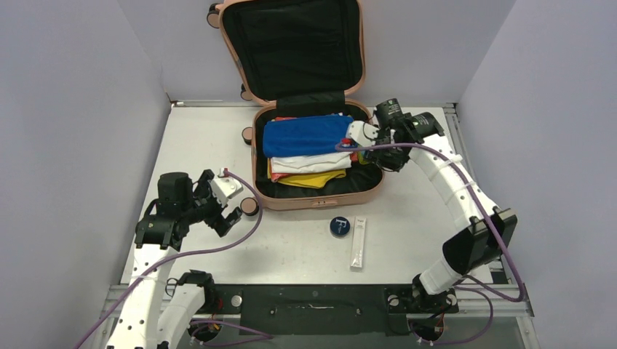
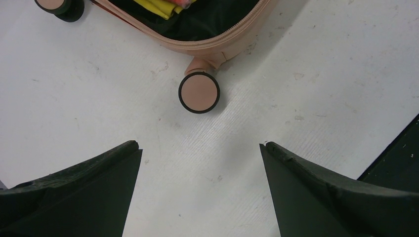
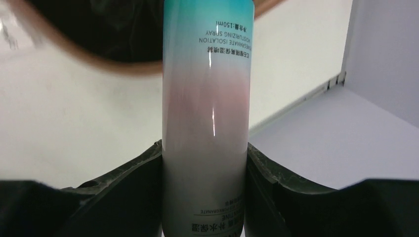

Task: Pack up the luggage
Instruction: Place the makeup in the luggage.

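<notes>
My right gripper will move outward with a turn, then down to the luggage's dark part beside the blue clothes (image 1: 359, 113), and release the spray bottle against the green bottle already there.
The peach-pink luggage (image 1: 318, 198) lies open at the table's back, its black-lined lid (image 1: 291, 45) upright. Folded blue, white and yellow clothes (image 1: 305, 136) fill its base. My right gripper (image 1: 369, 140) is shut on a spray bottle (image 3: 205, 123), white fading to pink and teal, and holds it over the right side of the luggage. My left gripper (image 1: 224, 201) is open and empty, just left of the luggage's front left wheel (image 2: 199, 92). The luggage's front corner (image 2: 207, 39) shows at the top of the left wrist view.
A round dark blue tin (image 1: 340, 226) and a white tube (image 1: 358, 243) lie on the table in front of the luggage. Grey walls close in the table at the left, back and right.
</notes>
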Motion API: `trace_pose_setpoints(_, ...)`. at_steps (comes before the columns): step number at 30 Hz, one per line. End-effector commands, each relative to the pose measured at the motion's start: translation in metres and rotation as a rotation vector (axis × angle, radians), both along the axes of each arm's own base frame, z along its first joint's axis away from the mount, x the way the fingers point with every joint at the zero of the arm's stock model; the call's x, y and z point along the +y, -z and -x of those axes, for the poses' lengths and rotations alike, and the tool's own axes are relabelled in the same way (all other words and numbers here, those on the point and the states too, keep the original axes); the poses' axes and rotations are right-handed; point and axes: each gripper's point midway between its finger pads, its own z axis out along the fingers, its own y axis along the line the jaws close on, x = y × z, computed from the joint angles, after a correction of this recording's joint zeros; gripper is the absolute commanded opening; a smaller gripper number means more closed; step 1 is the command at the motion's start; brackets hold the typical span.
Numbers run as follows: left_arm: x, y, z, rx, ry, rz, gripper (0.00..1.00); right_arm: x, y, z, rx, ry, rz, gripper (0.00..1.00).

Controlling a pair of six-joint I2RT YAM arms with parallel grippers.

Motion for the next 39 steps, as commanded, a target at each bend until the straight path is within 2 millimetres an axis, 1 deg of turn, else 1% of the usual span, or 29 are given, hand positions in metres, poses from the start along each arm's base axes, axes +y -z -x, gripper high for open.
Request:
trace_pose_setpoints(1,0.003,-0.014,-0.010,-0.055,-0.029,0.003,0.96,0.064,-0.012,-0.073,-0.227,0.139,-0.364,0.05)
trace_pose_setpoints(2,0.004,-0.014,-0.010,-0.056,-0.032,0.002,0.96,0.068,-0.015,-0.087,-0.275,0.205,-0.427,0.05)
trace_pose_setpoints(3,0.004,-0.014,-0.010,-0.057,-0.033,0.002,0.96,0.068,-0.017,-0.100,-0.317,0.285,-0.491,0.05)
trace_pose_setpoints(6,0.004,-0.014,-0.009,-0.055,-0.035,0.005,0.96,0.070,-0.019,-0.124,-0.377,0.436,-0.647,0.05)
trace_pose_setpoints(9,0.005,-0.011,-0.010,-0.051,-0.040,0.000,0.96,0.070,-0.019,-0.143,-0.385,0.559,-0.793,0.05)
trace_pose_setpoints(12,0.006,-0.010,-0.011,-0.046,-0.046,-0.008,0.96,0.064,-0.016,-0.160,-0.371,0.652,-0.919,0.05)
trace_pose_setpoints(18,0.006,-0.010,-0.015,-0.030,-0.046,-0.005,0.96,0.058,0.009,-0.183,-0.335,0.768,-1.058,0.05)
trace_pose_setpoints(25,0.004,-0.013,-0.018,-0.020,-0.042,0.002,0.96,0.067,0.038,-0.189,-0.279,0.798,-1.098,0.05)
trace_pose_setpoints(36,0.002,-0.012,-0.018,-0.010,-0.036,0.009,0.96,0.080,0.077,-0.191,-0.222,0.829,-1.054,0.05)
trace_pose_setpoints(38,0.002,-0.012,-0.017,-0.010,-0.037,0.009,0.96,0.082,0.081,-0.191,-0.216,0.828,-1.044,0.07)
trace_pose_setpoints(39,0.002,-0.012,-0.017,-0.011,-0.037,0.009,0.96,0.082,0.082,-0.191,-0.214,0.828,-1.040,0.11)
